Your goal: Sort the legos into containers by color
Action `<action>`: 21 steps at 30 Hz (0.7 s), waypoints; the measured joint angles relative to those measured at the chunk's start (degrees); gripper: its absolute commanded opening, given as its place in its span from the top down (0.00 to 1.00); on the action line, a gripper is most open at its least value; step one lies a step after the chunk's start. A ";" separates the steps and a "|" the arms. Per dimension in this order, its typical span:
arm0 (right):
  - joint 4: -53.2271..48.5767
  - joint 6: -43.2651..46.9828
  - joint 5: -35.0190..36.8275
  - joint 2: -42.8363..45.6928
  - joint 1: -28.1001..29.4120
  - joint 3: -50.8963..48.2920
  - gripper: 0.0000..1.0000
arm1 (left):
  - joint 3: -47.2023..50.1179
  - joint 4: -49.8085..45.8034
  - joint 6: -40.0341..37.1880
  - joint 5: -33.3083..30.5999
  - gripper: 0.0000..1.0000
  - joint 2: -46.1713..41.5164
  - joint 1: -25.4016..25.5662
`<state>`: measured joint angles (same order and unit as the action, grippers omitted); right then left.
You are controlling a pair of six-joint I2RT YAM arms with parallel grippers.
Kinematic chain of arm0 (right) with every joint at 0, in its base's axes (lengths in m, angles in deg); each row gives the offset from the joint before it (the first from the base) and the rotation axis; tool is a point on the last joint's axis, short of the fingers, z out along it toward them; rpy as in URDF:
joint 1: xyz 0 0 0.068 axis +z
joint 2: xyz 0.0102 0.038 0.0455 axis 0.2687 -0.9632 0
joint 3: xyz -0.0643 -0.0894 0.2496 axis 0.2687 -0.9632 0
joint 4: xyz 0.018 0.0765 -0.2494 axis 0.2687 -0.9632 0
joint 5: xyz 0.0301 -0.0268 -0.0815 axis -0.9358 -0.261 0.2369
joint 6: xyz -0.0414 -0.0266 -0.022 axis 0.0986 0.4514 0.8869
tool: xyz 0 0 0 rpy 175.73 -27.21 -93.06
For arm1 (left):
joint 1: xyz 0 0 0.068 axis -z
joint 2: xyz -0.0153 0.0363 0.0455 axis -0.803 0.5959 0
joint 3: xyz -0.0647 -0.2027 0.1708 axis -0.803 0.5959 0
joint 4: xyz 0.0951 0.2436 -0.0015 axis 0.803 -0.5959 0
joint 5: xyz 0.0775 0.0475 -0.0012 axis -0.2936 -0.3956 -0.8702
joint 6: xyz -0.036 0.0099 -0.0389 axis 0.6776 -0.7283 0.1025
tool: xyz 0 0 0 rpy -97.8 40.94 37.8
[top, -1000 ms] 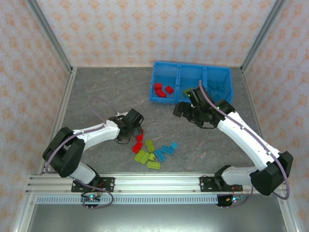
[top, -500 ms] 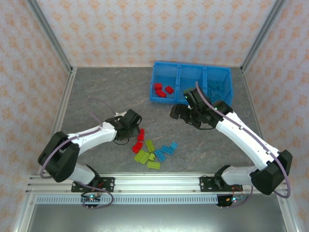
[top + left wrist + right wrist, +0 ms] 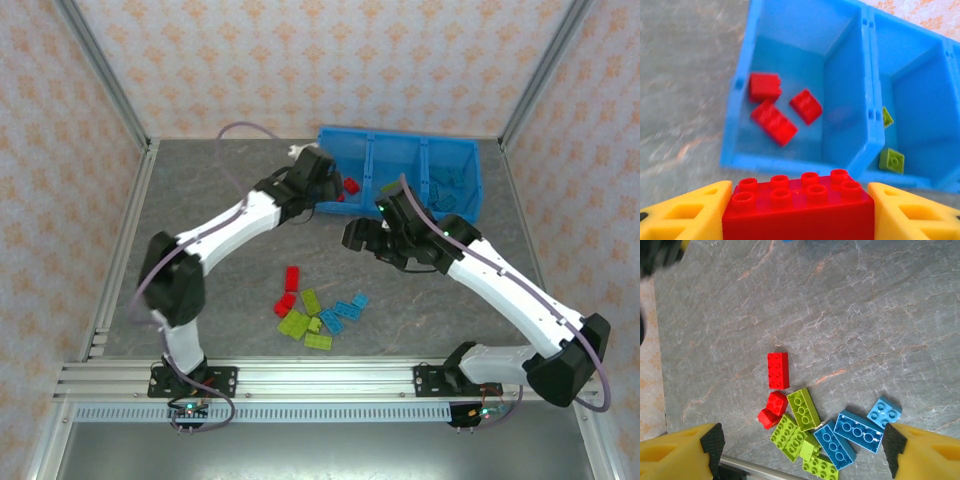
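Note:
The red bricks' compartment (image 3: 350,180) is outward of and below the left gripper, so the gripper will next move outward and down over it to let go of this brick with its color.
My left gripper (image 3: 322,182) is over the near edge of the blue bin's (image 3: 400,133) left compartment, shut on a red lego brick (image 3: 797,205) that spans its yellow fingers. That compartment (image 3: 740,90) holds three red bricks (image 3: 774,121). Two green bricks (image 3: 891,161) lie in the middle one, and light blue ones (image 3: 450,185) in the right one. My right gripper (image 3: 365,236) hangs open above the table in front of the bin. Below it is the loose pile: red (image 3: 777,370), lime green (image 3: 803,409) and light blue (image 3: 857,430) bricks.
The pile (image 3: 318,312) sits near the front rail (image 3: 320,375), between the arm bases. Metal posts and patterned walls close in the grey table (image 3: 220,200) on three sides. Bare grey surface lies left of the bin and right of the pile.
The left arm has swung from beside the pile up to the bin, carrying the red brick. The right gripper has drifted slightly left and nearer, still open.

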<state>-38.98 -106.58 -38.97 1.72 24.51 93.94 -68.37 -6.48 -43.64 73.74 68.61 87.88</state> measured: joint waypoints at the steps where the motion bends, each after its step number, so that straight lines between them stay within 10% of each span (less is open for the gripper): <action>1: -0.07 -0.24 0.33 0.74 0.00 -0.44 0.15 | -5.03 -0.15 -1.53 -0.72 0.49 4.28 -0.02; 12: -2.34 -2.89 4.63 9.16 0.00 -3.93 0.15 | -43.95 -10.16 -10.86 -3.48 0.25 31.36 -0.81; 21: -3.65 -3.04 6.03 9.29 0.00 -3.93 0.15 | -30.25 -9.92 -14.56 -1.33 0.20 20.35 -0.85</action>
<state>-42.63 -109.62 -32.94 11.01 24.51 90.01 -98.62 -16.40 -58.20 72.41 88.96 87.03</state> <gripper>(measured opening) 0.850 0.801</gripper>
